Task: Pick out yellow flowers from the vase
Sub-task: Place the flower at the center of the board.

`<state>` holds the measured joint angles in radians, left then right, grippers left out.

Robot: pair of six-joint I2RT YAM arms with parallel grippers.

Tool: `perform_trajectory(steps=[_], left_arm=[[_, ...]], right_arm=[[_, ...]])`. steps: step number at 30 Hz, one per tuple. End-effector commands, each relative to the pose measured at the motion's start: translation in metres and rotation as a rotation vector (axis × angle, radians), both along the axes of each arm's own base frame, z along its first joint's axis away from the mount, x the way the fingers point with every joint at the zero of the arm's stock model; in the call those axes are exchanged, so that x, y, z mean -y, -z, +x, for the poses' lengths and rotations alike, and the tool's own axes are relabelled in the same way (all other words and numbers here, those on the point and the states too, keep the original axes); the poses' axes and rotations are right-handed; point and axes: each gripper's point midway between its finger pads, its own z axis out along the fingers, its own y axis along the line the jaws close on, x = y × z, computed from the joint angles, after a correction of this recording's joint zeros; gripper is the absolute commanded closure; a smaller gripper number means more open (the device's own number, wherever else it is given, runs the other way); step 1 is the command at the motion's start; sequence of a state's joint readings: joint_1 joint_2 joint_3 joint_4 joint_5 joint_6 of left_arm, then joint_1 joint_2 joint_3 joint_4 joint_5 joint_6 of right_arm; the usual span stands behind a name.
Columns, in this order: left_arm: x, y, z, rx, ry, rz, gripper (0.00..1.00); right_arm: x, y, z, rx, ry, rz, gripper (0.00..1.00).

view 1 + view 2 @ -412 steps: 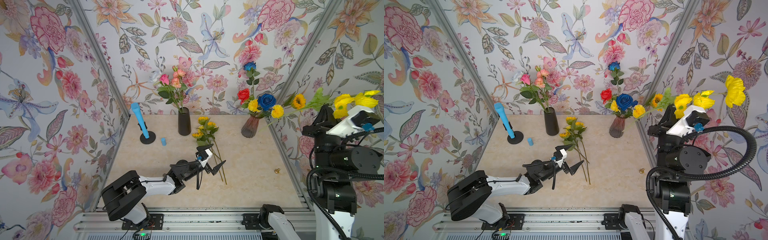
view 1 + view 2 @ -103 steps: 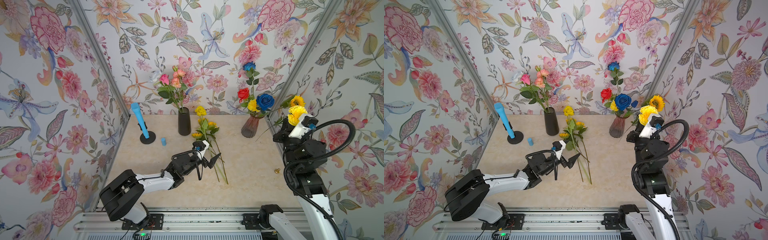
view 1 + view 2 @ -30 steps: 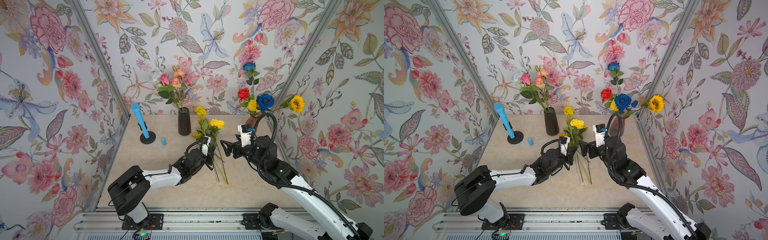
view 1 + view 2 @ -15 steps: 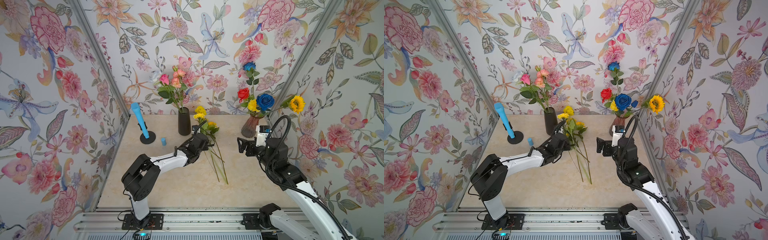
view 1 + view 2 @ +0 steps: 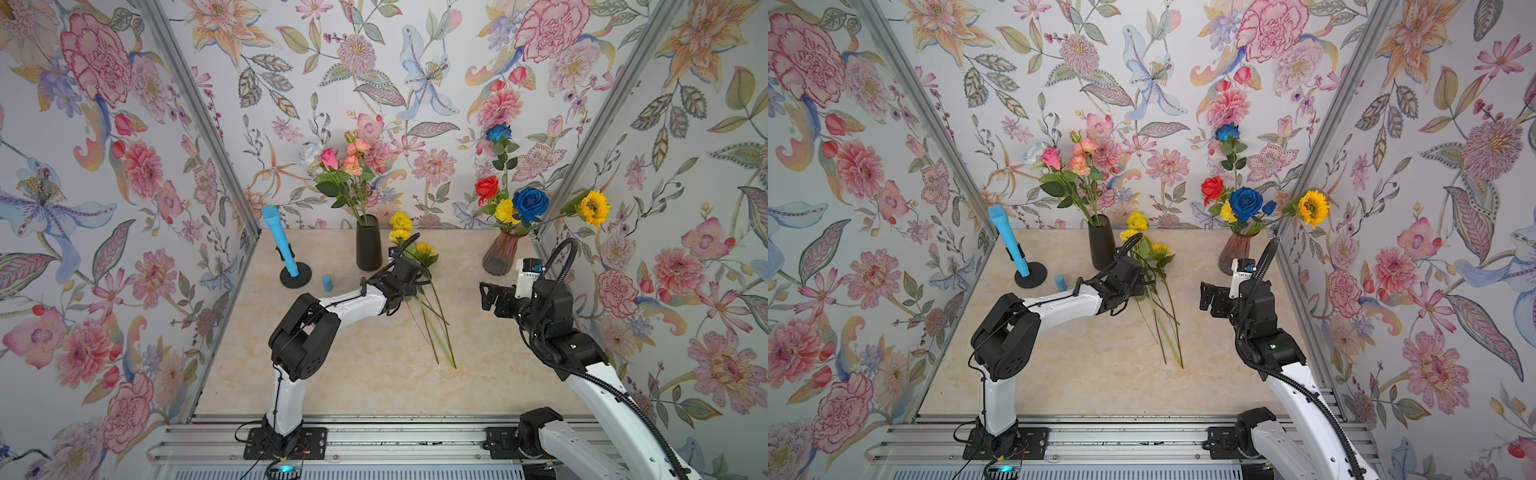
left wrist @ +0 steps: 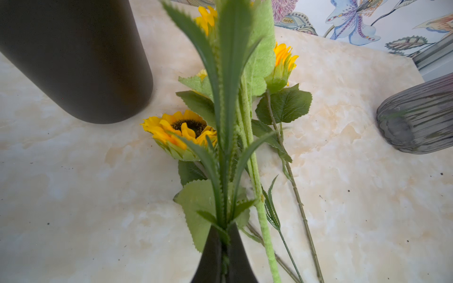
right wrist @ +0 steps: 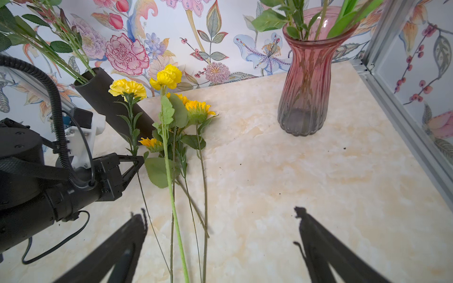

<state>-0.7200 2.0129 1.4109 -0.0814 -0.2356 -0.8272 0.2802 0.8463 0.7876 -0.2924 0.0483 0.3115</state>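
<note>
The leafy stem will be released next by my left gripper, which will dip slightly toward the pile of yellow flowers [image 5: 427, 257] [image 6: 255, 167] beside the black vase, since similar yellow blooms already lie there.
The pink glass vase [image 5: 500, 257] [image 7: 306, 85] stands at the back right. It holds a yellow sunflower [image 5: 595, 208], a yellow pompom [image 5: 505, 210], and blue and red roses. Several yellow flowers [image 5: 424, 249] [image 7: 196, 107] lie on the table beside the black vase, stems [image 5: 1167, 332] pointing forward. My left gripper [image 6: 224, 235] [image 7: 137, 161] is shut on the leafy stem of a yellow pompom flower [image 7: 127, 88] [image 5: 1128, 235], just above that pile. My right gripper [image 7: 220, 215] [image 5: 484, 293] hangs open and empty, right of the stems and in front of the pink vase.
A black vase [image 5: 368, 243] with pink and peach roses stands at the back centre, close to my left gripper. A blue microphone-shaped thing on a black base [image 5: 280, 245] and a small blue cylinder [image 5: 327, 283] sit at the back left. Patterned walls enclose three sides.
My right gripper, open, has drawn back to the right, away from the flower pile. My left gripper has carried the pompom flower back toward the black vase.
</note>
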Motion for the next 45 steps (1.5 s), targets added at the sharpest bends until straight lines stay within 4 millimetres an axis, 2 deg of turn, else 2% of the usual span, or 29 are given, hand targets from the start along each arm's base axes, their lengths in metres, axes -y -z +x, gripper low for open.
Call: perform_trajectory(steps=[1,14,18,22,26,30,34,35,38,39,43,45], left_arm=[[-0.006,0.014,0.005,-0.044,-0.02,0.034,0.97],[-0.003,0.026,0.018,-0.074,-0.025,0.068,0.92],[-0.004,0.024,0.019,-0.076,-0.021,0.069,0.86],[-0.006,0.013,0.019,-0.057,-0.014,0.077,0.76],[-0.005,0.003,0.019,-0.04,-0.001,0.068,0.67],[-0.003,-0.002,0.017,-0.032,0.018,0.059,0.62],[-0.001,-0.017,0.013,0.033,0.076,0.047,0.55],[0.0,-0.021,0.011,0.059,0.103,0.042,0.5],[-0.001,-0.035,0.004,0.155,0.173,0.034,0.07],[-0.001,-0.039,0.002,0.181,0.19,0.029,0.01],[0.001,-0.05,-0.006,0.238,0.261,-0.001,0.0],[0.007,-0.06,-0.014,0.274,0.308,-0.05,0.0]], right_arm=[[0.003,0.007,0.002,-0.011,0.018,0.026,0.0],[0.014,0.021,0.005,-0.05,0.038,0.072,0.0],[0.019,0.026,0.004,-0.06,0.053,0.079,0.0],[0.027,0.027,0.003,-0.06,0.086,0.084,0.0],[0.049,0.026,0.001,-0.041,0.171,0.081,0.0],[0.078,0.019,0.0,-0.012,0.282,0.086,0.0],[0.106,0.013,0.007,-0.003,0.37,0.12,0.0],[0.113,0.012,0.009,0.006,0.388,0.136,0.0],[0.128,0.006,0.02,0.057,0.401,0.187,0.0],[0.135,0.005,0.023,0.066,0.415,0.195,0.0],[0.155,-0.003,0.034,0.134,0.456,0.203,0.0],[0.155,-0.018,0.042,0.21,0.43,0.197,0.0]])
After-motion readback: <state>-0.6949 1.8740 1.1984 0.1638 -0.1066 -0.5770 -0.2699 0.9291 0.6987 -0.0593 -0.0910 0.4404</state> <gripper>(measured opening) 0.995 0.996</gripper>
